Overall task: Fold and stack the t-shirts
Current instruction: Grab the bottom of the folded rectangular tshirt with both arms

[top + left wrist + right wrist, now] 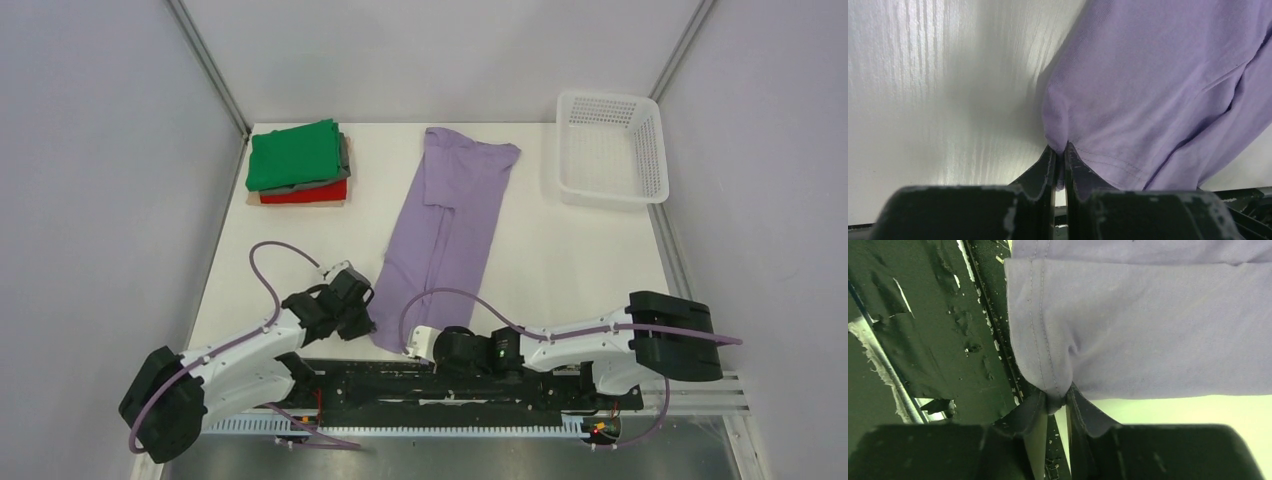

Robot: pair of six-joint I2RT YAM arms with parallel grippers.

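The left gripper lifts the hem's corner outward to the shirt's edge (413,209) beside the sleeve next and releases it there, as the shirt lies long.
A long lavender t-shirt (450,225) lies folded lengthwise down the middle of the table, its hem at the near edge. My left gripper (366,322) is shut on the hem's left corner; the left wrist view shows the cloth (1158,85) pinched between the fingertips of the gripper (1060,150). My right gripper (412,343) is shut on the hem's right corner, with the stitched edge (1040,330) bunched between its tips (1058,399). A pile of folded shirts stands at the back left: green (295,155) on top, grey (344,152) under it, red (305,193) below.
A white mesh basket (610,150) stands at the back right corner. The black mounting rail (450,385) runs along the near edge under both arms. Grey walls close in the table on the left, right and back.
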